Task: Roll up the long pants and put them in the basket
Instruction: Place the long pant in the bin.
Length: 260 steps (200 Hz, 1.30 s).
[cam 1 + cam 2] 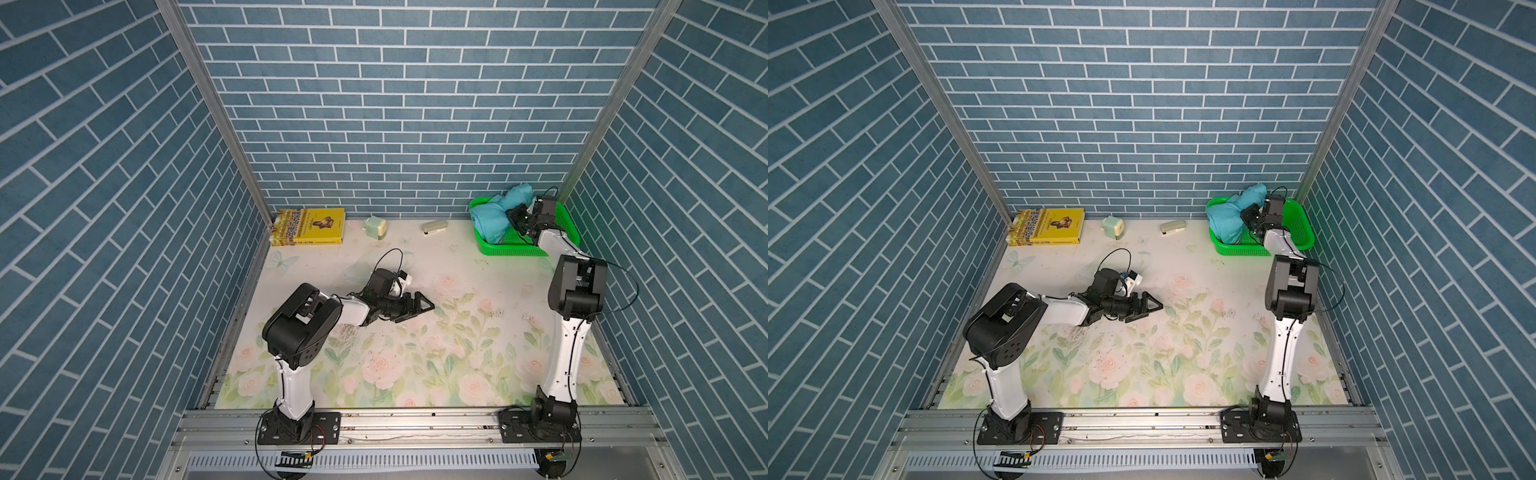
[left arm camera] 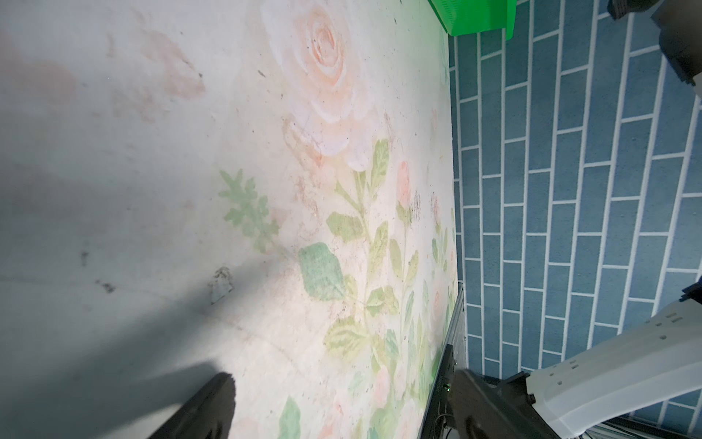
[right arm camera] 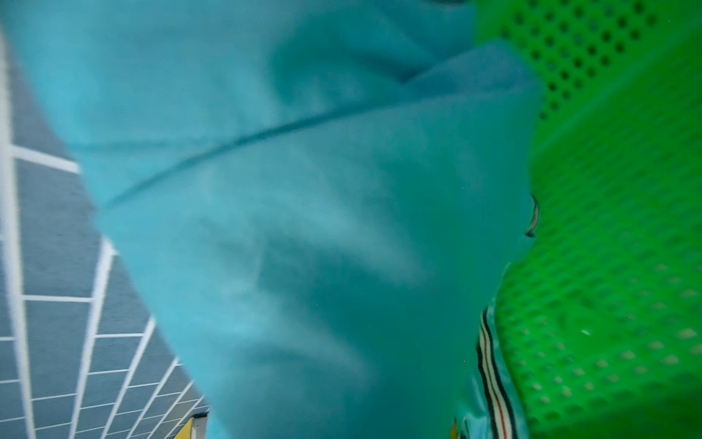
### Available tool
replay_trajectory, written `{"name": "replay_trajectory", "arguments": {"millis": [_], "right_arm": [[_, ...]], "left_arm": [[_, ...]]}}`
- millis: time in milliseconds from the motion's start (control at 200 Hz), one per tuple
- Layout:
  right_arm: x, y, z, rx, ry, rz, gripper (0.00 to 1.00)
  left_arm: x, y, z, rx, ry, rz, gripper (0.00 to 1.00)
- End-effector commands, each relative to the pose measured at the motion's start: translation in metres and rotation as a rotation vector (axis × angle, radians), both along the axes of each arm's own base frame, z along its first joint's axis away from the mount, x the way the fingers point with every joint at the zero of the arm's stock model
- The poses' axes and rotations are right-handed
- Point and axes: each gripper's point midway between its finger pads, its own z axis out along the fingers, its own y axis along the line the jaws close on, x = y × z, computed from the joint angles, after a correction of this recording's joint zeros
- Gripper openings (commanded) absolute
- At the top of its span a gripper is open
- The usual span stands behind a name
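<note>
The heap pokes above the basket's rim, so next my right gripper will move back and down toward the basket's empty end point(image 1: 566, 223) by the basket's side and let go of the cloth there.
The long pants point(image 1: 492, 218) point(image 1: 1227, 218) are a bunched turquoise heap in the green basket point(image 1: 511, 249) point(image 1: 1246, 250) at the back right corner. In the right wrist view the turquoise cloth point(image 3: 304, 228) fills the picture and hides my fingers, and a strip of striped waistband point(image 3: 490, 372) lies against the basket wall point(image 3: 607, 266). My right gripper point(image 1: 515, 218) point(image 1: 1250, 216) is pushed into the heap and shut on the cloth. My left gripper point(image 1: 417, 311) point(image 1: 1146, 311) point(image 2: 342, 403) hangs open and holds nothing, low over the middle of the floral table.
A yellow book point(image 1: 309, 226) lies at the back left. A small pale green box point(image 1: 375, 227) and a beige oblong item point(image 1: 434, 227) sit along the back wall. Blue brick walls close three sides. The left wrist view catches the basket's corner point(image 2: 478, 15).
</note>
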Motion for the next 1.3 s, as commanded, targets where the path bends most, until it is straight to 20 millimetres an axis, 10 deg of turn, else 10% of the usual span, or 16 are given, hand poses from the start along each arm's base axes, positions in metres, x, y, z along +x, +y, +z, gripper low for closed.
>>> {"name": "replay_trajectory", "arguments": {"millis": [0,600,655,980,1295], "right_arm": [[-0.031,-0.021,-0.011,-0.037,0.095,-0.046,0.00],[-0.094,-0.065,-0.095,-0.162,0.545,-0.114,0.00],[-0.094,-0.064,-0.097,-0.157,0.552,-0.103,0.16],[-0.089,-0.048,-0.051,-0.122,0.431,-0.016,0.97],[-0.108,-0.044,0.017,-0.125,0.250,0.028,1.00]], "left_arm": [[-0.031,0.022,-0.064,0.184,0.188,0.025,0.93],[-0.027,0.020,-0.066,0.223,0.187,0.036,0.93],[-0.027,0.019,-0.066,0.223,0.188,0.036,0.93],[-0.019,0.017,-0.057,0.228,0.156,0.032,0.93],[0.005,0.018,-0.037,0.263,0.055,0.059,0.94]]}}
